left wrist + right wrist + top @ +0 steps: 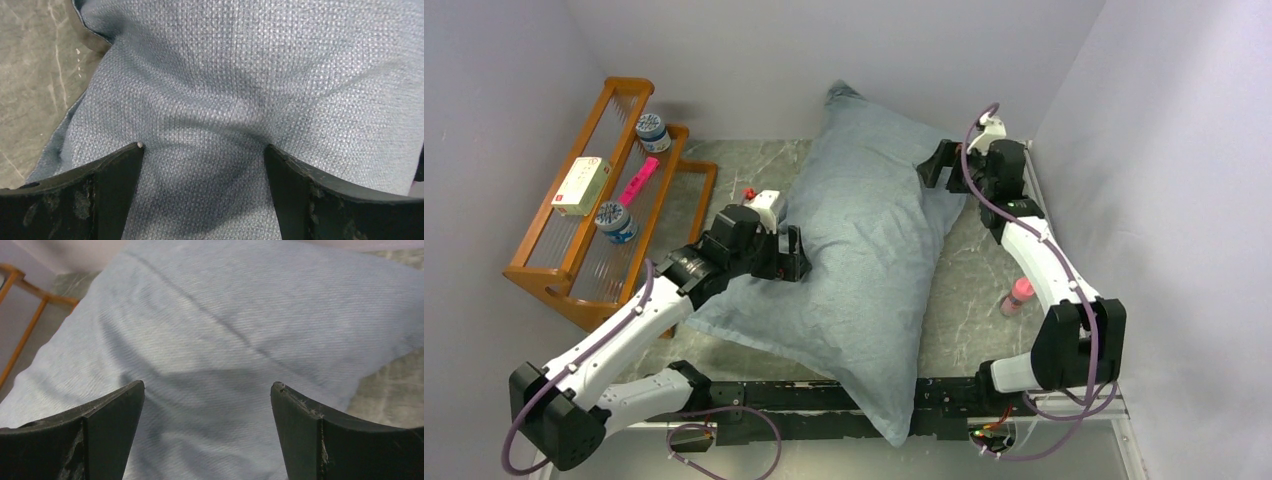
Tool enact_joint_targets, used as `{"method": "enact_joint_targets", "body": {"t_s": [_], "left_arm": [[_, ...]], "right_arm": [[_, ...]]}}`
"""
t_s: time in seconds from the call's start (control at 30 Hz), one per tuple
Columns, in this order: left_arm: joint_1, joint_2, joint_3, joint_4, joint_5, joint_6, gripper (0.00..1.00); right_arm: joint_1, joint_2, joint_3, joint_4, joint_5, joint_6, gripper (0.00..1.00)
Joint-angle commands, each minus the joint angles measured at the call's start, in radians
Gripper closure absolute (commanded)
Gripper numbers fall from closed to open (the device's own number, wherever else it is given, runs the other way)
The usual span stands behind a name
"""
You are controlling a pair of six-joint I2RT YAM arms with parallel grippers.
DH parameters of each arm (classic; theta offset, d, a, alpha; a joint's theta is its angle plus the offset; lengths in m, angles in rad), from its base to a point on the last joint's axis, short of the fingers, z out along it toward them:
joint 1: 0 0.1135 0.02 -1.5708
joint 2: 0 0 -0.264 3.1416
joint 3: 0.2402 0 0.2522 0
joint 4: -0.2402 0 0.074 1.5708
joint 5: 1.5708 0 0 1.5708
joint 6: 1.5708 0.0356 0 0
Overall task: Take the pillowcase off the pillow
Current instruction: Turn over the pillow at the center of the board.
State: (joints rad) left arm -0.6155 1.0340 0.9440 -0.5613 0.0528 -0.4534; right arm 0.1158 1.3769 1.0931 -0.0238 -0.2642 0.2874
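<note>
My left gripper will next go down further to the dented cloth on the pillowcase's side (809, 273) (205, 157) and close on it, because the cloth is below, between my open fingers.
The pillowcase (864, 240) lies grey-blue face up, stuffed full, running diagonally from the back wall to the front edge of the table. The white pillow is hidden inside it. My left gripper (792, 255) is open and presses its fingertips into the pillowcase's left side; the cloth (210, 115) dents between the fingers. My right gripper (937, 165) is open and hovers at the pillowcase's right back edge, with the cloth (210, 330) spread below its fingers and not pinched.
A wooden rack (604, 200) at back left holds a white box (582, 185), a pink item (638, 181) and two jars (652, 132). A small red part is fixed to the left gripper. A pink bottle (1017, 296) stands right of the pillowcase.
</note>
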Motion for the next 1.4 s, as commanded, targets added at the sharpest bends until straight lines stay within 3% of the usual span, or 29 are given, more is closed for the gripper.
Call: {"method": "enact_joint_targets", "body": {"t_s": [0.0,0.3,0.47,0.57,0.63,0.77,0.87,1.03,1.37], "left_arm": [[0.002,0.043,-0.029,0.041,0.041,0.013,0.04],[0.001,0.079,-0.135,0.171,0.109,-0.041,0.06],[0.002,0.095,-0.189,0.244,0.124,-0.076,0.15],[0.002,0.104,-0.205,0.280,0.117,-0.083,0.30],[0.002,0.108,-0.198,0.281,0.089,-0.079,0.45],[0.002,0.121,-0.153,0.260,0.008,-0.053,0.93],[0.007,0.147,-0.112,0.246,-0.027,-0.026,0.95],[0.021,0.183,-0.035,0.249,-0.081,0.021,0.95],[0.079,0.354,0.263,0.257,-0.155,0.180,0.95]], "right_arm": [[-0.082,0.048,0.051,0.083,-0.081,0.041,0.01],[-0.077,0.205,0.056,0.150,-0.249,0.088,0.01],[-0.038,0.284,0.068,0.134,-0.294,0.060,0.07],[-0.016,0.313,0.068,0.135,-0.339,0.064,0.23],[-0.004,0.310,0.059,0.133,-0.343,0.063,0.39],[0.008,0.273,0.038,0.109,-0.333,0.065,0.76],[0.025,0.226,0.022,0.072,-0.302,0.051,0.99],[0.038,0.103,0.001,-0.018,-0.232,0.015,1.00],[0.046,-0.109,-0.011,-0.158,-0.212,-0.039,1.00]]}}
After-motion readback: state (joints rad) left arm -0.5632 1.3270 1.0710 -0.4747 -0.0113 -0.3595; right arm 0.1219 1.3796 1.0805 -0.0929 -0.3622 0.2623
